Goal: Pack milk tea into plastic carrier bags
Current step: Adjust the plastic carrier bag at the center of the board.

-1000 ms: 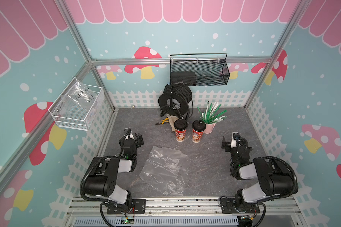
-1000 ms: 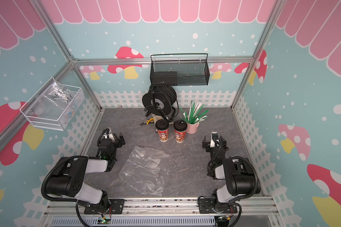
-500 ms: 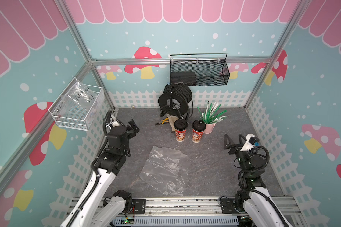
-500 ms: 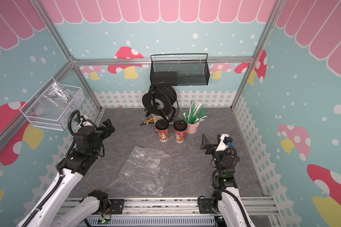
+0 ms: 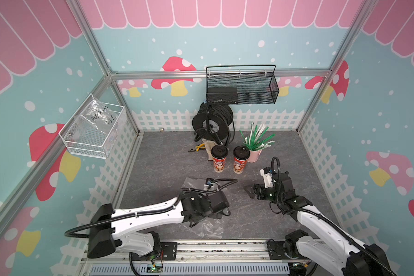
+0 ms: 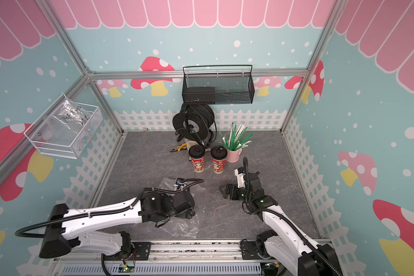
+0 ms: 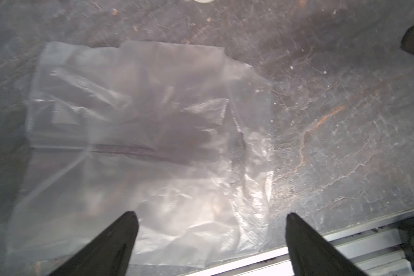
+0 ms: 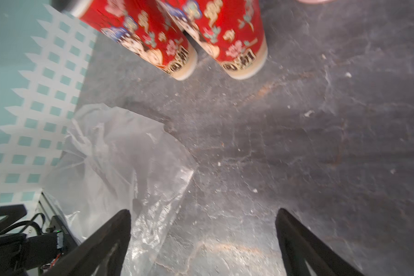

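Note:
Next, my left gripper shifts toward my right gripper and lowers astride the flat bag's crinkled fold (image 7: 250,193), as it lies along the bag's edge facing my right gripper.
Two red-orange milk tea cups with black lids (image 5: 219,160) (image 5: 240,160) stand side by side at the back centre of the grey floor, and their lower halves show in the right wrist view (image 8: 148,35) (image 8: 227,33). The clear plastic carrier bag (image 7: 141,131) lies flat on the floor near the front, largely hidden under my left arm in both top views (image 5: 209,227) (image 6: 184,225). My left gripper (image 7: 210,215) hovers open just above the bag's front part. To the right of the bag, my right gripper (image 5: 250,192) (image 8: 202,212) is open and empty above bare floor, one finger over the bag's edge (image 8: 120,155).
A black cable reel (image 5: 212,124), pliers (image 5: 196,148) and a pink cup of green-white straws (image 5: 255,153) crowd behind and beside the cups. A black mesh basket (image 5: 242,86) hangs on the back wall, a white wire basket (image 5: 93,131) on the left. The aluminium rail (image 5: 201,248) borders the front.
Both arms unfolded from rest. The left arm swung right and toward the front over the bag; the right arm came in toward the centre and lowered. Cups and bag have not moved.

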Motion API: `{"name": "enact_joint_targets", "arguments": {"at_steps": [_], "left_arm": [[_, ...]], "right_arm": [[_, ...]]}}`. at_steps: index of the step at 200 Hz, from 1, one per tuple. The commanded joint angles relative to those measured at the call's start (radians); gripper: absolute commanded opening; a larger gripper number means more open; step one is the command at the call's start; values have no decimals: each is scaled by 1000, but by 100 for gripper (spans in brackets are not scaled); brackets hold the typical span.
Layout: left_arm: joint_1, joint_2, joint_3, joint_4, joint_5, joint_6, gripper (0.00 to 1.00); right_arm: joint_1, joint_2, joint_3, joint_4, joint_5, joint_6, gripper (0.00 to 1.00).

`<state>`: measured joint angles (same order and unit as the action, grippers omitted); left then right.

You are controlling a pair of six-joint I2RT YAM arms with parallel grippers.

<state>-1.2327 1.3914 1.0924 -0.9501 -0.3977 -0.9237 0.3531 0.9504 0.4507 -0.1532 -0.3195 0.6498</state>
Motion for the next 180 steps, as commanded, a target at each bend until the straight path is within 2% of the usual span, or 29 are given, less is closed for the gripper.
{"name": "enact_joint_targets", "arguments": {"at_steps": [1, 8, 21, 38, 83, 145, 162, 180], "left_arm": [[-32, 103, 67, 18, 9, -37, 76], [-33, 133, 66, 53, 42, -31, 66], [-33, 171, 39, 150, 119, -9, 64], [-29, 223, 30, 204, 160, -2, 58], [33, 323, 13, 298, 246, 25, 58], [96, 330, -33, 313, 228, 36, 68], [99, 344, -36, 324, 239, 37, 63], [99, 359, -34, 335, 250, 42, 50]], "right_arm": [[4, -4, 25, -120, 119, 27, 94], [4, -3, 24, -127, 123, 32, 94], [4, 1, 23, -140, 111, 31, 94], [5, -4, 16, -164, 116, 20, 94], [4, -34, -36, -157, 108, 19, 95], [4, -38, -61, -120, 99, 25, 95], [4, -23, -59, -115, 102, 22, 95], [4, -12, -64, -98, 99, 23, 94]]}}
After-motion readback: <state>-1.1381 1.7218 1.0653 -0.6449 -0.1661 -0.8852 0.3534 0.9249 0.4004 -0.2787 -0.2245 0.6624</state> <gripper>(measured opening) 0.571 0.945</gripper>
